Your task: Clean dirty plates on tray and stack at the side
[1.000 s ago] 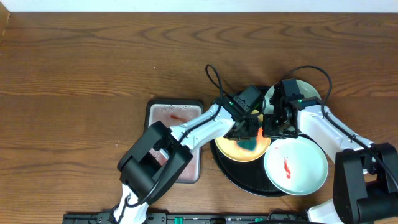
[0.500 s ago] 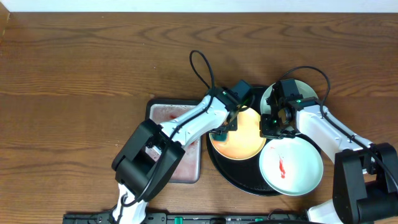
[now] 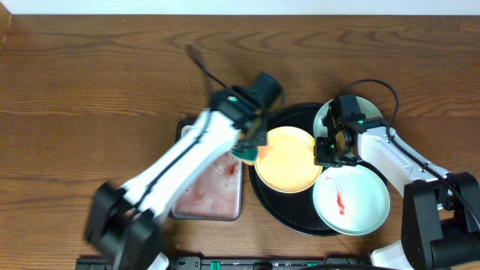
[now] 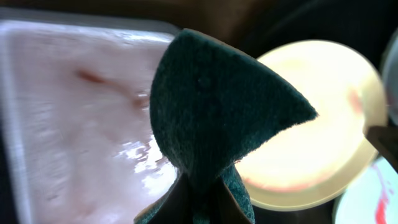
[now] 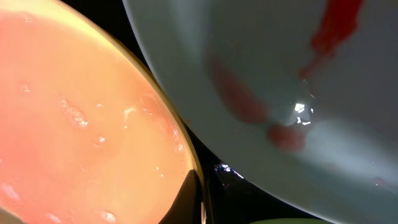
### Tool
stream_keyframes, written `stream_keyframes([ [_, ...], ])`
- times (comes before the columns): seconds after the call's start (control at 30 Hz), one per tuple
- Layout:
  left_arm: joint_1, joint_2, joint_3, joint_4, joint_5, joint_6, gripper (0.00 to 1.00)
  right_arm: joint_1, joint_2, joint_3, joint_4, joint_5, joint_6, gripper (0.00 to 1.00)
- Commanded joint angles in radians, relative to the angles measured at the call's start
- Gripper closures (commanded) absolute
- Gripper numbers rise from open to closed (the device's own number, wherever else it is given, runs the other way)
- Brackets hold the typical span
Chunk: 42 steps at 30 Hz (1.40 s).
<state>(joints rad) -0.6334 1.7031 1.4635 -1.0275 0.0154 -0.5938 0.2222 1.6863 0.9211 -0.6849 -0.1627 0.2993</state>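
Observation:
The robot needs to move its left gripper away from the yellow plate (image 3: pixel 285 158) and down into the grey tray to let go of the teal sponge, because pinkish wash water is there.
The pale yellow plate (image 3: pixel 285 158) lies on the black tray (image 3: pixel 279 202), wet and wiped; it fills the left of the right wrist view (image 5: pixel 87 124). A mint-white plate (image 3: pixel 351 197) with a red sauce smear lies at the tray's front right and shows in the right wrist view (image 5: pixel 280 81). A second mint-white plate (image 3: pixel 369 109) sits behind the right arm. My right gripper (image 3: pixel 322 152) is shut on the yellow plate's right rim (image 5: pixel 198 186). My left gripper (image 3: pixel 246 154) is shut on the teal sponge (image 4: pixel 217 118), held above the grey tray's right edge.
The grey rectangular tray (image 3: pixel 210 195) holds pinkish wash water, left of the black tray; it also shows in the left wrist view (image 4: pixel 68 112). Wooden table (image 3: pixel 97 82) lies all around. The left arm's cable (image 3: pixel 202 64) loops over the table behind.
My left gripper has lifted the sponge off the yellow plate and swung left toward the grey tray. The right gripper has kept its hold on the plate's rim.

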Motion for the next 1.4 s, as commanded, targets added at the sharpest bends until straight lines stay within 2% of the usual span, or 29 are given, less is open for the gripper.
stream_keyframes([
  [0.0,0.082,-0.055,-0.008,-0.042,-0.023,0.082,0.93,-0.012,-0.005,-0.003,0.014,0.076,-0.008,0.99],
  [0.07,0.139,-0.074,-0.052,-0.045,-0.023,0.111,0.93,-0.012,-0.005,-0.003,0.036,0.075,-0.008,0.93],
  [0.1,0.169,-0.078,-0.079,-0.043,-0.023,0.120,0.93,-0.012,-0.005,-0.003,0.043,0.074,-0.008,0.93],
  [0.13,0.195,-0.078,-0.103,-0.040,-0.022,0.119,0.92,-0.012,-0.005,-0.003,0.048,0.067,-0.009,0.99],
  [0.3,0.323,-0.076,-0.262,0.061,0.083,0.153,0.92,-0.011,-0.016,0.008,0.034,0.056,-0.009,0.99],
  [0.43,0.370,-0.076,-0.322,0.099,0.105,0.156,0.91,-0.003,-0.086,0.022,-0.008,0.145,-0.008,0.99],
  [0.5,0.377,-0.076,-0.326,0.098,0.105,0.156,0.78,0.017,-0.143,0.024,-0.017,0.210,-0.008,0.99],
  [0.57,0.377,-0.076,-0.326,0.098,0.105,0.156,0.69,0.051,-0.210,0.024,-0.023,0.274,-0.009,0.99],
  [0.67,0.377,-0.076,-0.326,0.098,0.105,0.156,0.50,0.122,-0.310,0.024,-0.035,0.367,-0.027,0.99],
  [0.77,0.377,-0.076,-0.327,0.098,0.105,0.156,0.43,0.204,-0.390,0.024,-0.061,0.508,-0.027,0.99],
  [0.83,0.377,-0.076,-0.327,0.098,0.105,0.156,0.32,0.255,-0.425,0.024,-0.075,0.600,-0.034,0.99],
  [0.87,0.377,-0.076,-0.327,0.098,0.105,0.156,0.22,0.285,-0.440,0.024,-0.079,0.652,-0.047,0.99],
  [0.9,0.377,-0.076,-0.327,0.098,0.105,0.156,0.18,0.305,-0.448,0.024,-0.081,0.687,-0.054,0.99],
  [1.37,0.377,-0.076,-0.327,0.098,0.105,0.156,0.17,0.523,-0.481,0.033,-0.086,1.021,-0.180,0.99],
])
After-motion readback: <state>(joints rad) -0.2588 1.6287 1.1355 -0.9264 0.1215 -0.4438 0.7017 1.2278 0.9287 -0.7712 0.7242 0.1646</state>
